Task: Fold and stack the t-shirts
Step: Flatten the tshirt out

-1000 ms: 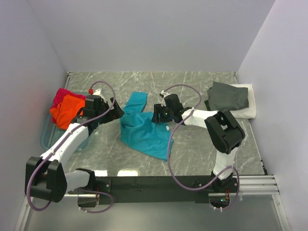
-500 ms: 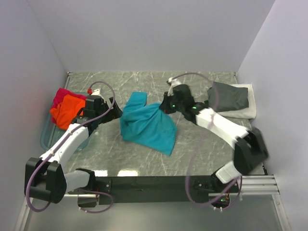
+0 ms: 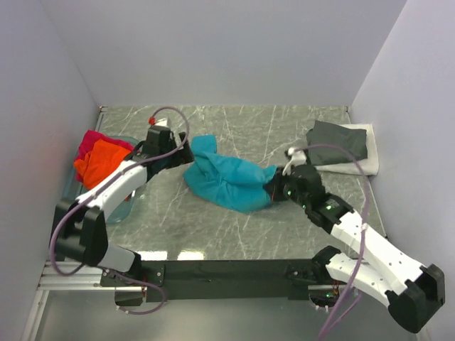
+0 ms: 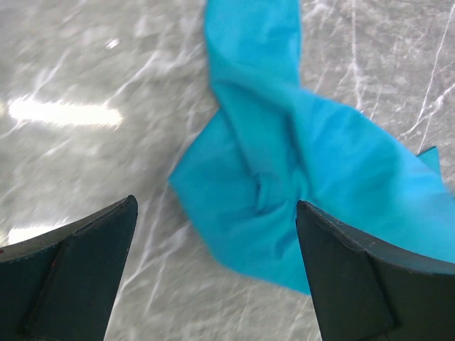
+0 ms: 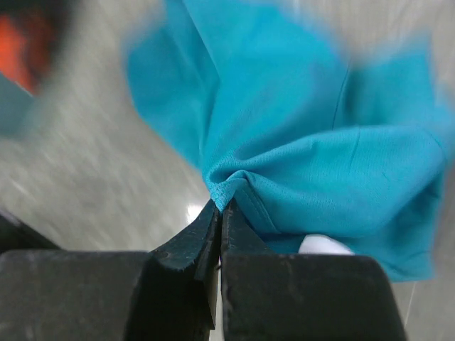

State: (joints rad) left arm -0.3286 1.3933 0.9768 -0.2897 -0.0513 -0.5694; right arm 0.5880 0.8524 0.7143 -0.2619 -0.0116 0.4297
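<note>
The left gripper moves outward and down next, toward the right in the top view, onto the teal t-shirt's narrow far end (image 3: 205, 144) (image 4: 254, 32).
A teal t-shirt (image 3: 229, 179) lies bunched and stretched across the middle of the marble table. My right gripper (image 3: 274, 192) is shut on a hem of the teal t-shirt (image 5: 298, 153), the cloth pinched at the fingertips (image 5: 229, 213). My left gripper (image 3: 186, 151) hangs open just above the shirt's left end; its fingers (image 4: 78, 270) straddle the teal cloth (image 4: 284, 177) without touching it. An orange t-shirt (image 3: 99, 162) and a magenta-red one (image 3: 90, 139) lie piled at the left. A dark grey t-shirt (image 3: 338, 142) rests folded on a white one (image 3: 364, 163) at the right.
A clear bluish tub (image 3: 122, 207) holds the orange and red shirts by the left wall. Walls close in the table (image 3: 213, 227) on the left, back and right. Purple cables loop off both arms.
My right gripper shut on the teal shirt and dragged it right and toward the near edge, stretching it out. My left gripper moved to the back and slightly right, toward the shirt's left end, staying open.
</note>
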